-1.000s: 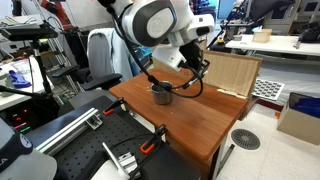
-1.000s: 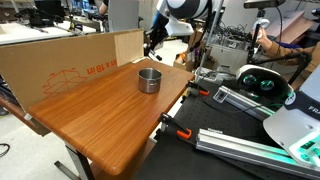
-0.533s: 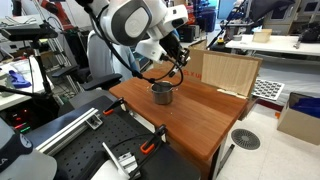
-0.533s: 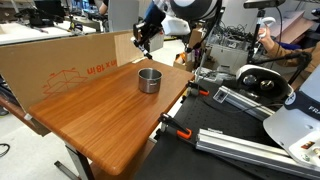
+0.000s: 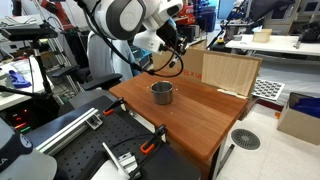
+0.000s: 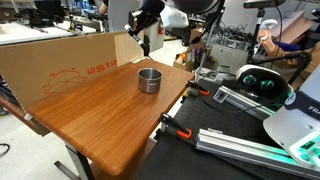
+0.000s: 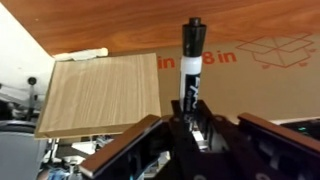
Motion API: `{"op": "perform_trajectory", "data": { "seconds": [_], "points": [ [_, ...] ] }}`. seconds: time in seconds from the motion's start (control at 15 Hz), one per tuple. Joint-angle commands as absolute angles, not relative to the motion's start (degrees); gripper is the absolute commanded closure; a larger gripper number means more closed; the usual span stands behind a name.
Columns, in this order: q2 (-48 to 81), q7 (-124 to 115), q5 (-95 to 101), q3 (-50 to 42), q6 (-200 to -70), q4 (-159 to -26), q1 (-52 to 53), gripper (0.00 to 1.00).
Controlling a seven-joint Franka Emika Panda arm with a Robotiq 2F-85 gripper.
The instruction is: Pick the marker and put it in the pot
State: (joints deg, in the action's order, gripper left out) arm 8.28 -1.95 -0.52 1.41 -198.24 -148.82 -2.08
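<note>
The gripper moves down and away from the cardboard side onto the pot's open top next, since the marker [image 7: 190, 65] is still held high and behind it.
My gripper [image 7: 188, 125] is shut on the black marker [image 7: 190, 65], which sticks straight out from between the fingers in the wrist view. In both exterior views the gripper [image 5: 176, 47] [image 6: 140, 35] hangs high above the back of the wooden table, above and behind the pot. The small steel pot [image 5: 161, 92] [image 6: 149, 79] stands upright on the table near its back edge. The marker can be seen in the exterior views, sticking out of the gripper. The pot is out of the wrist view.
A tall cardboard box wall [image 6: 60, 68] [image 5: 228, 72] borders the table [image 5: 190, 120] [image 6: 110, 110] on one side. Orange clamps [image 5: 150, 146] [image 6: 168, 125] grip the table edge. Benches, robot parts and a chair [image 5: 98, 60] surround the table.
The arm has lifted and swung along the back of the table, toward the space over the pot, carrying the marker up.
</note>
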Motion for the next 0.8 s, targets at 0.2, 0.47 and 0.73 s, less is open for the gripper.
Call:
{"op": "perform_trajectory", "data": {
  "seconds": [0.2, 0.47, 0.73],
  "points": [
    [8.13, -0.77, -0.76, 0.93, -198.0, -149.99, 0.1, 0.95],
    [8.79, -1.24, -0.61, 1.08, -197.73, -151.53, 0.01, 0.95],
    [10.33, -1.87, -0.63, 1.4, -197.66, -152.38, -0.11, 0.95]
  ]
}}
